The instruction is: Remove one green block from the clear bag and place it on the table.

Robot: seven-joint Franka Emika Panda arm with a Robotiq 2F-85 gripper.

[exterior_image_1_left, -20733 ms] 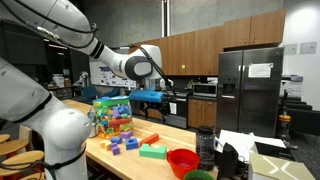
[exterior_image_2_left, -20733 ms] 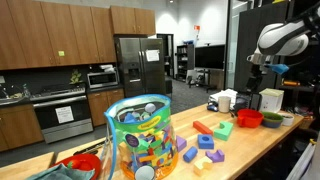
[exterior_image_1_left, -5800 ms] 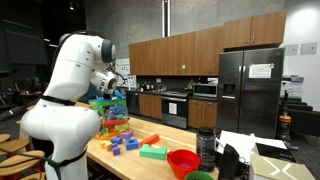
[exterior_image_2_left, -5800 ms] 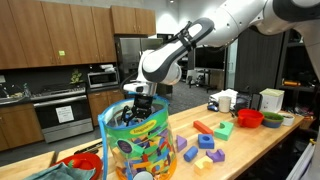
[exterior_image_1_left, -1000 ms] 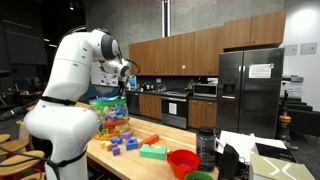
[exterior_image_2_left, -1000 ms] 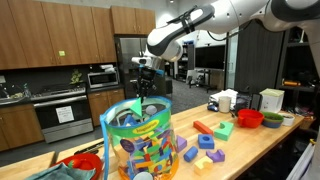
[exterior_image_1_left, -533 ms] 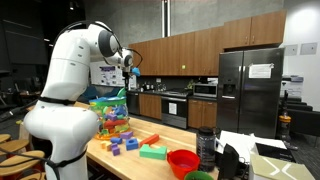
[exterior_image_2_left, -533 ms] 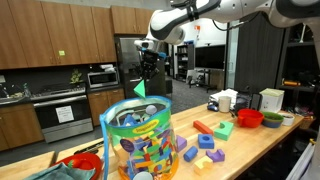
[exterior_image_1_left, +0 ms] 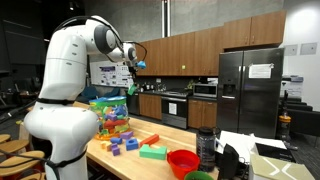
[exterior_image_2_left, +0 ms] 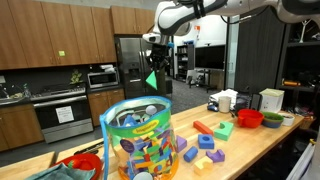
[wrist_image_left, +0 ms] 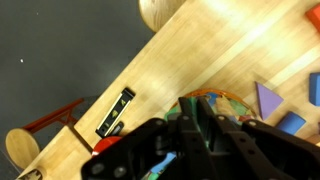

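I will next lower my gripper past the clear bag (exterior_image_2_left: 138,140) to the bare wood (exterior_image_2_left: 186,133) beside the purple wedge and let go of the green block, because that spot is empty.
My gripper (exterior_image_1_left: 133,80) hangs high above the table, shut on a green block (exterior_image_1_left: 133,89) that dangles below its fingers; the green block (exterior_image_2_left: 152,79) shows under the gripper (exterior_image_2_left: 153,64) from the opposite side too. The clear bag (exterior_image_1_left: 110,115) full of multicoloured blocks stands on the table (exterior_image_1_left: 150,168), lower than the block. In an exterior view the clear bag (exterior_image_2_left: 138,140) is in front, open at the top. In the wrist view the gripper (wrist_image_left: 194,101) pinches the green block (wrist_image_left: 193,107), with the bag's mouth (wrist_image_left: 222,100) and the wooden table (wrist_image_left: 200,50) far below.
Loose blocks (exterior_image_2_left: 205,145) lie on the table beside the bag, among them a purple wedge (wrist_image_left: 268,98). A red bowl (exterior_image_1_left: 182,160) and a green bowl (exterior_image_1_left: 198,176) stand further along. A black slim object (wrist_image_left: 115,110) lies near the table's edge; stools (wrist_image_left: 20,145) stand off it.
The gripper has risen higher above the bag with the green block in it and drifted sideways. The bag and the loose blocks have not moved.
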